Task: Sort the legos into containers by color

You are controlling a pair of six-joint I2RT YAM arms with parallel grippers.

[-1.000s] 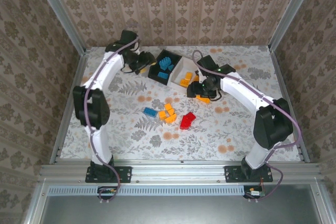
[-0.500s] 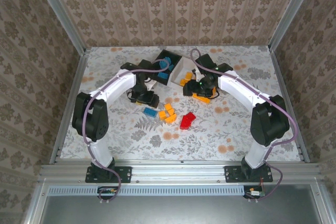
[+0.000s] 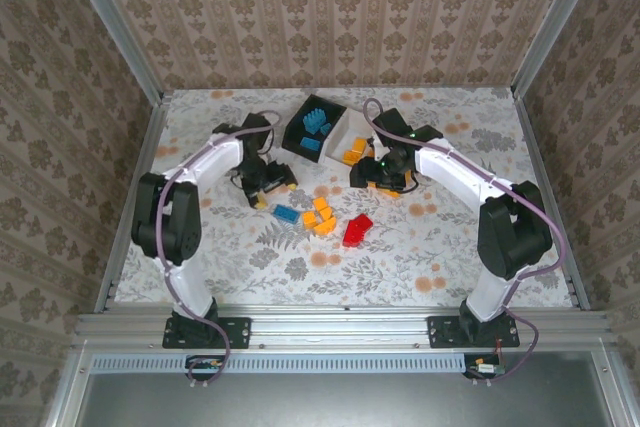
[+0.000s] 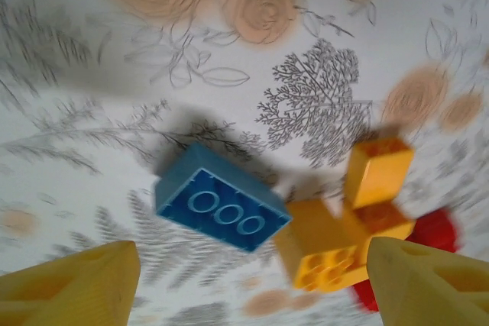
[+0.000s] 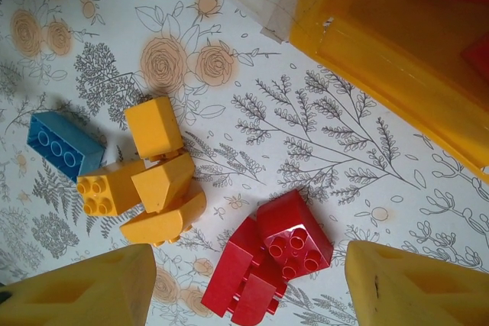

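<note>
Next I need to turn my left gripper to match the blue brick (image 3: 287, 213) (image 4: 221, 208) and lower it over the brick, then close, since the brick lies slantwise beneath my open fingers.
Loose legos lie mid-table: a blue brick (image 3: 287, 213), a yellow cluster (image 3: 320, 215) and red bricks (image 3: 356, 230). My left gripper (image 3: 265, 192) hovers just left of the blue brick (image 4: 221, 208), open with nothing between its fingers (image 4: 69, 288). The black container (image 3: 300, 142) holds blue legos and the white container (image 3: 340, 127) holds yellow ones. My right gripper (image 3: 385, 175) hangs over the orange-yellow container (image 5: 382, 43), which holds red pieces. It is open, looking down on the red bricks (image 5: 267, 261) and the yellow cluster (image 5: 149, 177).
The three containers stand close together at the back centre. The table has a floral cover (image 3: 450, 237) with metal rails along its sides and front. Papered walls close off the back and both sides.
My left arm swung from the black container down toward the loose bricks, and its jaws widened. The right gripper stayed by the orange-yellow container, shifting only slightly.
</note>
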